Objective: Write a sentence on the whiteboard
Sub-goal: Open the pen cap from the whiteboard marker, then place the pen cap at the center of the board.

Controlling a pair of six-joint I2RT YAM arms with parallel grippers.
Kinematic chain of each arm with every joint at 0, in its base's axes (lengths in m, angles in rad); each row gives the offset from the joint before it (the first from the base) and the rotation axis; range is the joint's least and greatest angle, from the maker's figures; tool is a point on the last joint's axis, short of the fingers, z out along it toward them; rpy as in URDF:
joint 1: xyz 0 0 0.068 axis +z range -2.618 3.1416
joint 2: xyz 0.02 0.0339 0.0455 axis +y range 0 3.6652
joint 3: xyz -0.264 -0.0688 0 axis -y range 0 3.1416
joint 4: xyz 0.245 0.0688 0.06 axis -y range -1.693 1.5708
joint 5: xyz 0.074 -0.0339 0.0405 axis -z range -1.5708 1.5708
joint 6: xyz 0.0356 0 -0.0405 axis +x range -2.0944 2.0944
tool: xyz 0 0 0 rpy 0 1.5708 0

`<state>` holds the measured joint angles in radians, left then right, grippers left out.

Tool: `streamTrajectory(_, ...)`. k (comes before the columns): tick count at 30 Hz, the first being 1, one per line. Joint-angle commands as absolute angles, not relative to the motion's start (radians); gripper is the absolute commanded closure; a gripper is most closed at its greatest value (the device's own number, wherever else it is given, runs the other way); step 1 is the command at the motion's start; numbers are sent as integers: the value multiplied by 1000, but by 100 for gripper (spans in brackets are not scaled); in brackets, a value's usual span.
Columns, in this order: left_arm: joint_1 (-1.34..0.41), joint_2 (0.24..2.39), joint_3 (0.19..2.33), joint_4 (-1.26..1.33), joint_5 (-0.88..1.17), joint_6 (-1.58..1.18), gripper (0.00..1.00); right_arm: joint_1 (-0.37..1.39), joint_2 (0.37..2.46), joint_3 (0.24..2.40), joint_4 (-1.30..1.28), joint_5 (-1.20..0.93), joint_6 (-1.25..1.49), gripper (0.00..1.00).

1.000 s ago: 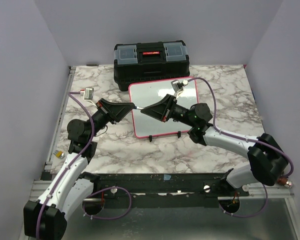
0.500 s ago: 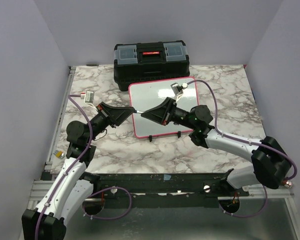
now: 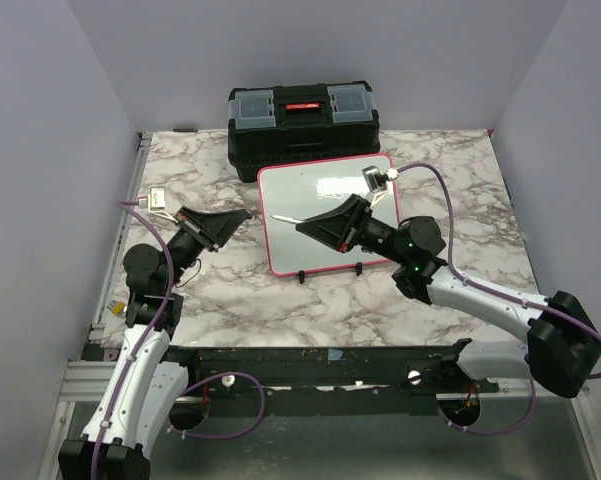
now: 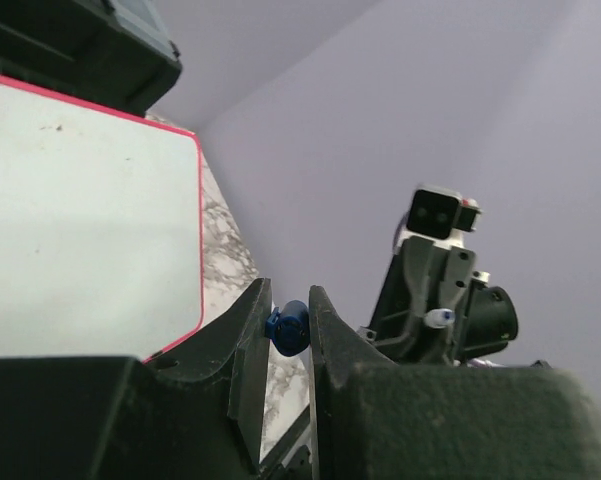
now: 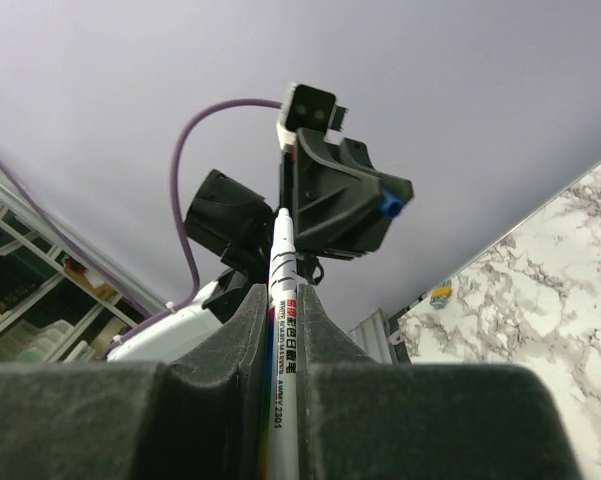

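Note:
My left gripper, tilting down, lowers to the bare marble beside the whiteboard next to release the cap, since the blue cap [image 4: 288, 327] is off the marker.
The whiteboard [image 3: 325, 190], white with a pink-red frame, stands tilted on black feet at the table's middle. Its face is blank: no blue sentence shows on it. It also shows in the left wrist view [image 4: 80, 220]. My right gripper [image 3: 302, 226] is over the board's left half, shut on a white marker [image 3: 285, 217] that points left. The marker [image 5: 283, 330] sits between its jaws [image 5: 282, 295]. My left gripper [image 3: 242, 214] is left of the board, shut on the blue marker cap [image 4: 288, 327], apart from the marker's tip.
A black toolbox [image 3: 302, 125] with a red handle stands behind the board at the table's far edge. A small yellow object [image 3: 113, 312] lies at the table's left edge. Purple cables loop off both wrists.
My left gripper has pulled back to the left, away from the marker, with the cap in it. My right gripper has shifted a little right with the bare marker.

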<state>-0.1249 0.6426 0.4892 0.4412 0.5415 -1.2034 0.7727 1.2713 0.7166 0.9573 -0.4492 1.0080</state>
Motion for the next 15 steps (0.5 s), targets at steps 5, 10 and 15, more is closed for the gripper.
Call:
streamTrajectory(5, -54, 616, 508, 112, 407, -1128, 100, 774, 1202, 703, 847, -398, 905, 99)
streamTrajectory(10, -51, 621, 524, -153, 218, -1009, 100, 775, 1158, 739, 648, -335, 786, 99)
streamTrajectory(15, -52, 665, 492, -240, 122, -973, 100, 774, 1145, 780, 472, -280, 682, 99)
